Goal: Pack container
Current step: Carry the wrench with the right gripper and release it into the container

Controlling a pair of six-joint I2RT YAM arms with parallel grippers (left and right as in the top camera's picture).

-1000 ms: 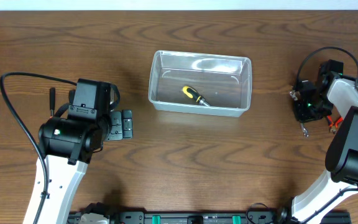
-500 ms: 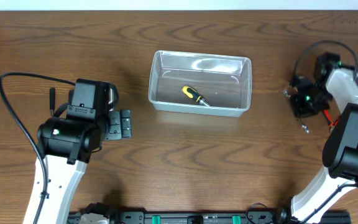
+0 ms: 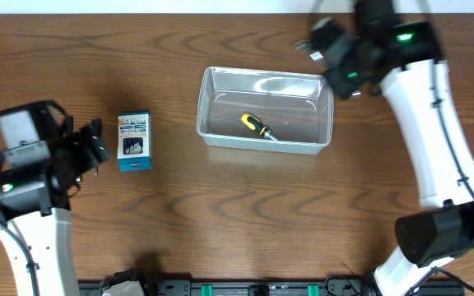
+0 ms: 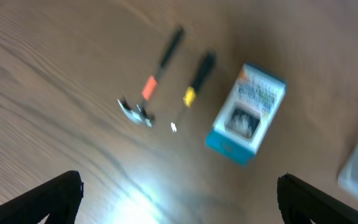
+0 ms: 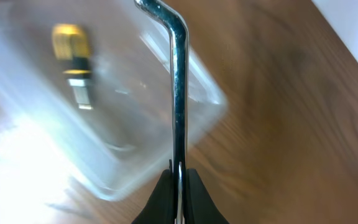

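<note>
Next, my right gripper moves back, then down into the container, over the yellow-and-black screwdriver (image 3: 262, 124) (image 5: 77, 67).
The clear plastic container (image 3: 205, 105) stands at the table's middle back, with a yellow-and-black screwdriver (image 3: 257, 127) lying inside. My right gripper (image 3: 326, 48) hovers over its back right corner, shut on a steel wrench, seen edge-on in the right wrist view (image 5: 178, 93). In the right wrist view the wrench crosses above the container's rim (image 5: 211, 104), and the screwdriver (image 5: 73, 56) shows blurred. My left gripper (image 3: 91, 141) is open and empty at the far left, its fingers (image 4: 55, 199) spread wide above bare wood.
A small blue-and-white box (image 3: 134, 141) stands between my left gripper and the container. The left wrist view shows it (image 4: 246, 112) beside a small hammer with an orange band (image 4: 146, 90) and a thin black-and-yellow screwdriver (image 4: 194, 81).
My right arm has swung from the table's right edge to the container's back right corner with the wrench. My left arm has pulled back left, uncovering the blue-and-white box.
</note>
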